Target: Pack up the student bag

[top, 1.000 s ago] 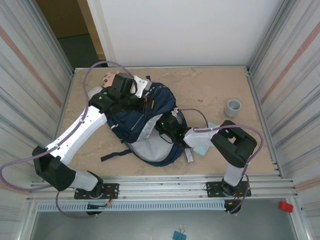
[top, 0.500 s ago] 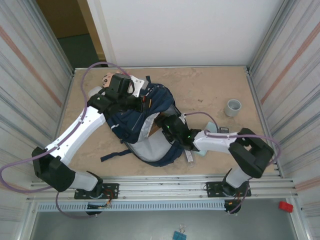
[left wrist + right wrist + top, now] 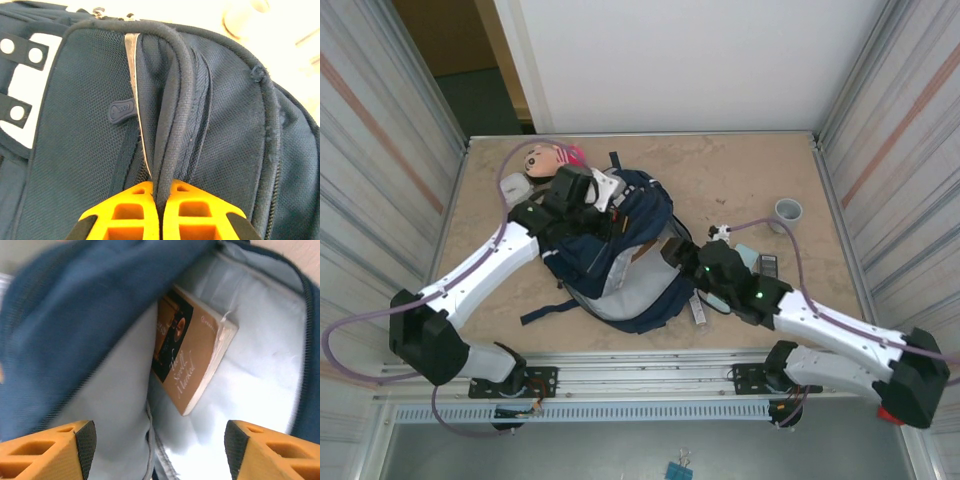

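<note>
The book (image 3: 192,350) rests inside the bag, so the left gripper will next lower the bag's piped fold down and back over the bag's gaping compartment and let go of the fold.
The student bag (image 3: 588,258), navy with a pale grey-blue lining, lies at the table's middle left with its main compartment gaping toward the right. My left gripper (image 3: 608,204) (image 3: 161,200) is shut on a piped fold of the bag's upper edge (image 3: 172,100), holding it up. At the mouth of the opening, my right gripper (image 3: 673,248) (image 3: 160,440) stands open, its pads wide apart with nothing between them. A brown paperback book (image 3: 192,350) rests inside the bag against the lining (image 3: 260,370).
A doll with pink clothes (image 3: 545,158) lies behind the left arm. A grey cup (image 3: 786,212) stands at the right. A light blue item (image 3: 742,256), a black device (image 3: 768,265) and a thin marker-like object (image 3: 698,312) lie right of the bag.
My right arm swung its elbow out to the near right and the gripper drew back to the bag's opening. The left arm moved down, uncovering the doll.
</note>
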Controlling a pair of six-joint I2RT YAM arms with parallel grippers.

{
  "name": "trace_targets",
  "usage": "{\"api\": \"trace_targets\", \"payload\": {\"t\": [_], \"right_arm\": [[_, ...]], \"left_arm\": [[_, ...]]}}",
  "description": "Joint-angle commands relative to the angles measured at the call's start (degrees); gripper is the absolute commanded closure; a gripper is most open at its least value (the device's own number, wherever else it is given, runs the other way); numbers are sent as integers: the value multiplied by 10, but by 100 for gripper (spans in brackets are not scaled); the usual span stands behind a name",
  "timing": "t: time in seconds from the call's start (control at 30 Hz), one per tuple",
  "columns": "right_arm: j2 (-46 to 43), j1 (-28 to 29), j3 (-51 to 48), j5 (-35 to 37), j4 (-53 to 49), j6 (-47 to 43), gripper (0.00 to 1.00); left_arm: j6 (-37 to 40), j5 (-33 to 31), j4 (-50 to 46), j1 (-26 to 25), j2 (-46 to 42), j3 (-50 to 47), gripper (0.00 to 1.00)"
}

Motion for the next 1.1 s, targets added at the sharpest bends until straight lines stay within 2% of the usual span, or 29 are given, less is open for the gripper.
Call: {"api": "trace_targets", "payload": {"t": [0.0,0.17,0.33,0.43,0.5,0.53,0.7,0.87,1.07], "right_arm": [[-60,-10,-21,28,-77,-136,31],[-147,-26,-48,29,-111,-223,31],[-202,-49,-70,-18,-107,-299,30],[-210,-55,-67,-50,-117,-356,30],[-204,-56,-52,-68,-132,-408,29],[-198,-55,-44,-78,-140,-432,29],[-118,-43,33,-136,-201,-566,20],[11,44,95,-145,-226,-679,15],[197,124,176,-147,-236,-789,11]], "left_arm": [[30,-34,24,-27,5,-29,100],[24,-49,62,-85,69,-67,96],[14,-46,85,-120,134,-66,82],[5,-41,85,-124,128,-51,62],[2,-49,83,-121,106,-44,45],[-1,-50,80,-118,95,-41,40],[-50,-48,71,-75,3,-54,23],[-98,-42,76,-1,-85,-130,20],[-166,2,76,90,-168,-223,19]]}}
